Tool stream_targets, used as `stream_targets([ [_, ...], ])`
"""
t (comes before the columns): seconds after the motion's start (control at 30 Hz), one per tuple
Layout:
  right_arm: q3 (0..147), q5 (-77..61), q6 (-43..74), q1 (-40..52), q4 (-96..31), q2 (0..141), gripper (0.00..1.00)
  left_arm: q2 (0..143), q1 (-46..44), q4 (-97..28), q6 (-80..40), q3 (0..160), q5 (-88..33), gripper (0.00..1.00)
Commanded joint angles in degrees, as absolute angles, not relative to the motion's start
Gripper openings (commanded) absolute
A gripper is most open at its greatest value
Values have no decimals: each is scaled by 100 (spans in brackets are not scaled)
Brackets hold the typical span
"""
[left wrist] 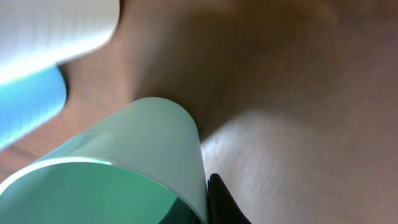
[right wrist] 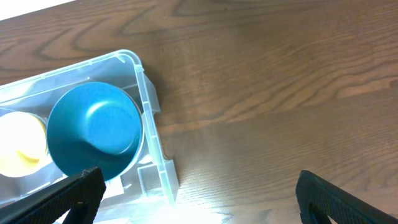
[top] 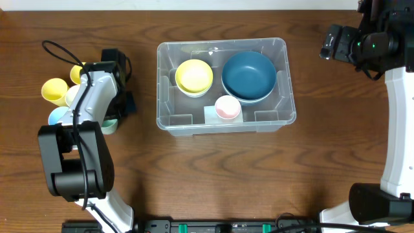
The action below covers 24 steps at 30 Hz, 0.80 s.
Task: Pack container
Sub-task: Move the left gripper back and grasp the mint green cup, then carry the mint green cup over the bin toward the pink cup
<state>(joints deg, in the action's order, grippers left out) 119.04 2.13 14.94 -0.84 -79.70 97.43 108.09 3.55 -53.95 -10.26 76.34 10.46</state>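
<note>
My left gripper will lift the mint green cup, carry it over the pink cup [top: 228,107], then lower it inside and release it, because that cup's opening faces up.
The clear container [top: 290,97] stands mid-table. It holds a yellow bowl [top: 194,76], a dark blue bowl [top: 249,76] and a pink cup [top: 228,107]. My left gripper [top: 115,115] is at the cups on the left. In the left wrist view one finger is inside and one outside the wall of a mint green cup [left wrist: 130,143], so the left gripper [left wrist: 202,210] is shut on its rim. My right gripper [right wrist: 199,202] is open and empty, high over the table to the right of the container [right wrist: 151,118], with the blue bowl [right wrist: 93,127] in its view.
Loose cups lie at the left: two yellow ones [top: 54,89], a white one [left wrist: 56,31] and a light blue one [top: 58,116]. The left arm's base stands near the front left. Bare wood table lies right of the container.
</note>
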Motion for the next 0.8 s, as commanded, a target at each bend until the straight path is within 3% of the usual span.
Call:
stream_targets([
  [0.0, 11902, 213, 1584, -110, -7975, 9703, 99, 10481, 384, -5732, -1035, 7966, 1048, 6],
  [0.17, 11902, 213, 1581, -110, -7975, 9703, 99, 9542, 379, -6436, -1002, 8403, 676, 6],
  [0.4, 11902, 213, 1581, -110, -7975, 9703, 99, 7856, 91, -6460, -386, 8429, -947, 6],
  [0.6, 11902, 211, 1584, -110, -7975, 9703, 99, 7024, -956, -6222, -36, 8429, -1286, 6],
  [0.77, 11902, 211, 1581, -110, -7975, 9703, 99, 7146, -2036, -5892, 121, 8425, -1284, 6],
])
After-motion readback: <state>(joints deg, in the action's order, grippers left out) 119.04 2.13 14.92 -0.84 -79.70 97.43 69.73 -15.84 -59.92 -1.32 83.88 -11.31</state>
